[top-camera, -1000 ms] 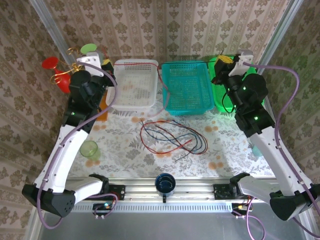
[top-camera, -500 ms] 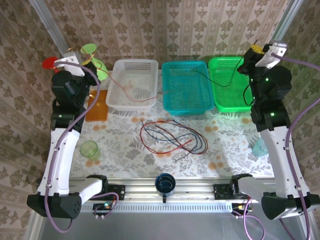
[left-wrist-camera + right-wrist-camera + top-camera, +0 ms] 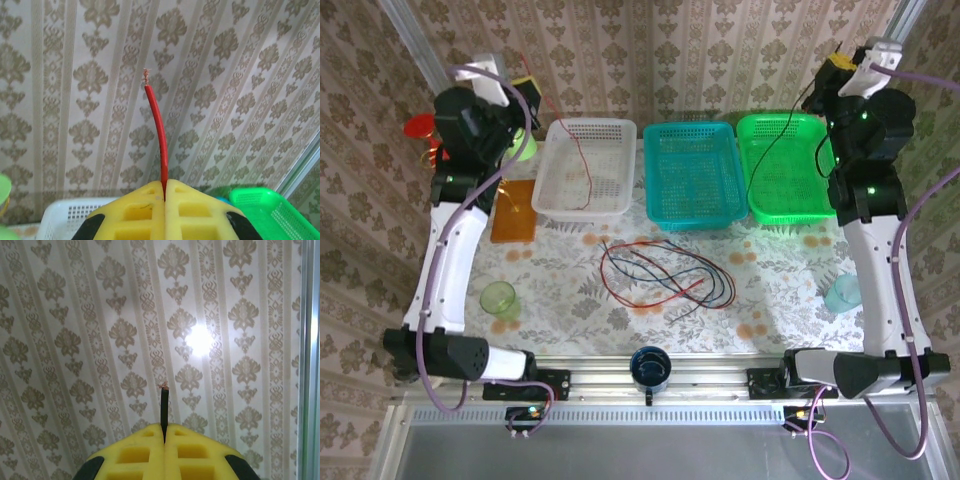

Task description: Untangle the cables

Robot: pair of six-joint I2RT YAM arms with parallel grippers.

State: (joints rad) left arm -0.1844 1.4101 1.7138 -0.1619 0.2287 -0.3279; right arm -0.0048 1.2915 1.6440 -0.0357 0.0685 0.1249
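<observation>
I will lower my left gripper over the white basket before I release the red cable. The cable already hangs into the basket.
My left gripper is shut on a red cable, raised high at the back left; its bare end sticks up past the yellow pads. That red cable hangs down into the white basket. My right gripper is shut on a black cable, held high at the back right. The black cable droops over the green basket. A loose tangle of red, black and blue cables lies on the table's middle.
A teal basket sits between the white and green ones. An orange pad and a green cup lie at the left, a pale cup at the right, a dark blue cup at the front rail. Patterned walls enclose the back.
Both arms have lifted up and outward, each with its cable end. The red cable now hangs steeply into the white basket, the black one over the green basket.
</observation>
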